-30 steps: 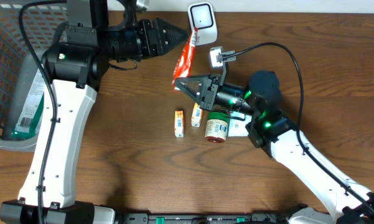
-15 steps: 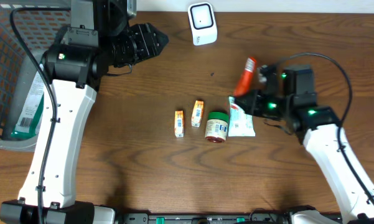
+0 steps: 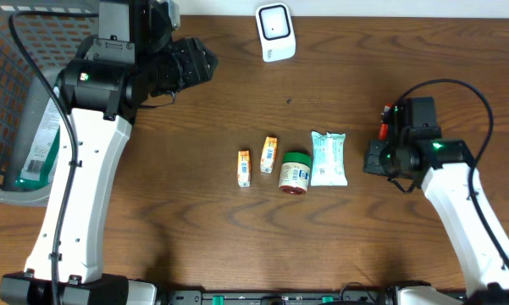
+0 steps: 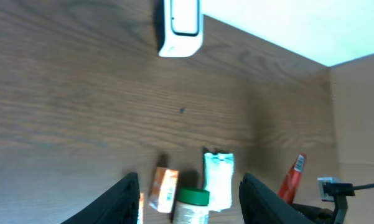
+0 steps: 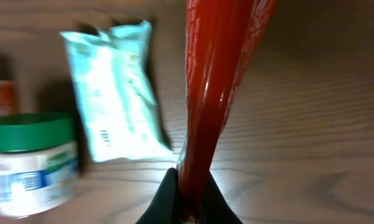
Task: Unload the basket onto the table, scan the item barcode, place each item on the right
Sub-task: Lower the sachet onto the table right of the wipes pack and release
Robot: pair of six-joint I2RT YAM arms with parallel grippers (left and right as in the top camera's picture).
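The bare wood [image 5: 239,142] beside the white-green pouch is clear below the right gripper, so the robot needs to lower its right gripper to that spot next and let go of the red sachet [image 5: 218,93].
My right gripper [image 5: 193,200] is shut on the lower end of a red sachet [image 5: 218,93], which stands upright above the wood. The left wrist view shows the same red sachet [image 4: 294,177] at the far right. From overhead, the right gripper [image 3: 375,157] sits at the right of the table and the wrist hides most of the sachet. The white barcode scanner [image 3: 273,32] stands at the back edge, well away from it. At the back left, my left gripper [image 3: 199,63] is open and empty, and its fingers [image 4: 121,199] frame the items below.
A row lies mid-table: two small orange boxes [image 3: 244,167] [image 3: 268,155], a green-lidded jar [image 3: 295,172] and a white-green pouch [image 3: 329,158]. A grey plastic basket [image 3: 8,102] at the left edge holds a green-white packet [image 3: 41,144].
The right arm has swung from beside the scanner to the table's right side, carrying the red sachet with it. The left gripper has drawn back a little to the left.
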